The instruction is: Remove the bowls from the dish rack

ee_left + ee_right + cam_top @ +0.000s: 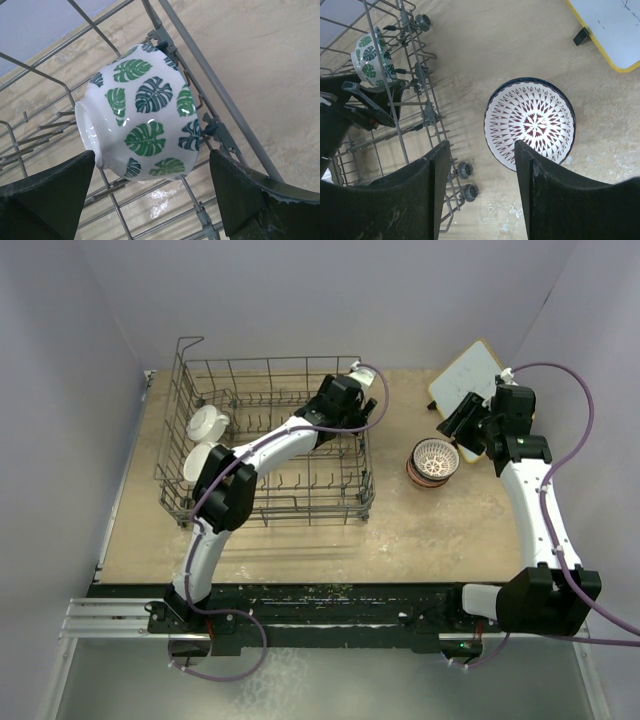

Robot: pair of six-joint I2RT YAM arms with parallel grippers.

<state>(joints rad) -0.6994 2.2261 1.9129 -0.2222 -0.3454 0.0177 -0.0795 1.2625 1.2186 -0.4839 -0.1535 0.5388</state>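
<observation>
The near part of the white leaf-patterned bowl (146, 156) is already between my left gripper's fingers; they should close next, nearly in place.
The dish rack (262, 510) stands left of centre on the table. In its far right corner a white bowl with green leaves (145, 125) lies on its side against the wires (220, 95). My left gripper (152, 190) is open around it, one finger on each side, not touching. Two white bowls (203, 425) lean at the rack's left end. A stack of bowls (433, 462) sits on the table to the right, topped by a white and dark red patterned one (530, 122). Above it my right gripper (482, 147) hangs open and empty.
A white board with a yellow edge (465, 375) leans tilted at the back right, just behind the right gripper. The rack's small grey wheels (465, 170) stand on the table close to the stack. Grey walls close in the table.
</observation>
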